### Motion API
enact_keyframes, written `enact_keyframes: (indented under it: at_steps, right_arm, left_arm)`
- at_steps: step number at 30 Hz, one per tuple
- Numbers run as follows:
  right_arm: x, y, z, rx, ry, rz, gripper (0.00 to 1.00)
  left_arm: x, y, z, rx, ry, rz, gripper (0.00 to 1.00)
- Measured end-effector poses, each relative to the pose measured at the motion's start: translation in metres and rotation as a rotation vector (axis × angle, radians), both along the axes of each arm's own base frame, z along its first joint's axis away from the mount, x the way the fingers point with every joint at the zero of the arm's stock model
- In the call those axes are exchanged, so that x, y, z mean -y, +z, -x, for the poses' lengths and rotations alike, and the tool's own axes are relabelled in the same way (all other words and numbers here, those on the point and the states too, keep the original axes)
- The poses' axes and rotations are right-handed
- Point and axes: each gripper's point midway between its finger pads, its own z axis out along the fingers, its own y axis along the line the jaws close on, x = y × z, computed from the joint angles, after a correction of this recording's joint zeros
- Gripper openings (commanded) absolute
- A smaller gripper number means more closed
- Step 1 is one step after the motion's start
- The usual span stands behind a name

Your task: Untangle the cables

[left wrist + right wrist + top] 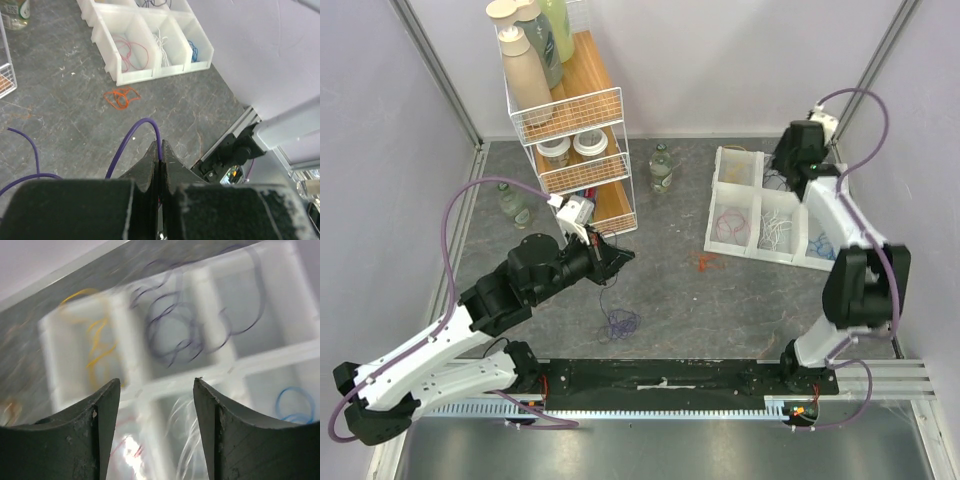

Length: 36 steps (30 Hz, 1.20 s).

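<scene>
The stray purple loop point(244, 331) lies below the right gripper's fingers, on the right in its wrist view. My right gripper shifts to that side and down onto the loop next.
My left gripper point(620, 254) point(160, 146) is shut on a thin purple cable point(146, 120). That cable hangs down to a loose purple tangle point(619, 322) on the grey table. An orange cable point(705, 262) point(121, 97) lies on the table in front of the white divided tray point(729, 160) point(131, 76). The tray's compartments hold pink-red point(132, 50), white point(162, 42), blue point(292, 402), yellow point(97, 345) and purple point(185, 325) cables. My right gripper point(790, 166) point(157, 385) hovers open above the tray's back compartments with nothing between its fingers. The right wrist view is blurred.
A white wire rack point(570, 130) with bottles and jars stands at the back left. Two small glass bottles point(661, 170) point(512, 205) stand on the table beside it. Walls close in on both sides, and a black rail point(660, 380) runs along the near edge.
</scene>
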Motion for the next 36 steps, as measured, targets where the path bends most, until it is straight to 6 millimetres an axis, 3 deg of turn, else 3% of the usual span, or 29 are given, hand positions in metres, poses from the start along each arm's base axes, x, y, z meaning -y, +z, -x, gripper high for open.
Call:
enact_keyframes:
  at_steps: [3, 6, 10, 13, 17, 21, 26, 29, 33, 36]
  right_arm:
    - [0.066, -0.031, -0.033, -0.072, -0.122, 0.011, 0.65]
    - [0.119, -0.072, -0.044, -0.173, -0.201, 0.026, 0.62]
    - [0.158, -0.110, -0.049, -0.266, -0.236, 0.049, 0.61]
    - [0.168, -0.123, -0.053, -0.307, -0.220, 0.078, 0.60]
    - [0.175, -0.118, -0.066, -0.309, -0.193, 0.123, 0.51]
    - [0.183, -0.122, -0.085, -0.288, -0.179, 0.130, 0.58]
    - [0.194, -0.144, -0.092, -0.328, -0.172, 0.156, 0.59]
    - [0.201, -0.152, -0.097, -0.342, -0.164, 0.172, 0.45]
    - [0.199, -0.162, -0.105, -0.356, -0.124, 0.169, 0.07]
    - [0.191, -0.163, -0.109, -0.354, -0.083, 0.147, 0.00]
  left_arm:
    - [-0.001, -0.007, 0.006, -0.004, -0.025, 0.001, 0.02]
    - [-0.003, -0.008, 0.012, 0.008, -0.049, 0.014, 0.02]
    - [-0.001, -0.010, 0.015, 0.032, -0.081, 0.014, 0.02]
    - [0.004, -0.013, 0.016, 0.042, -0.110, -0.003, 0.01]
    - [0.011, -0.022, 0.017, 0.047, -0.146, -0.029, 0.02]
    - [0.015, -0.024, 0.018, 0.052, -0.169, -0.037, 0.02]
    - [0.016, -0.025, 0.018, 0.060, -0.177, -0.038, 0.02]
    - [0.016, -0.026, 0.018, 0.060, -0.177, -0.038, 0.02]
    - [0.017, -0.027, 0.018, 0.059, -0.180, -0.038, 0.02]
    - [0.020, -0.030, 0.019, 0.049, -0.194, -0.044, 0.02]
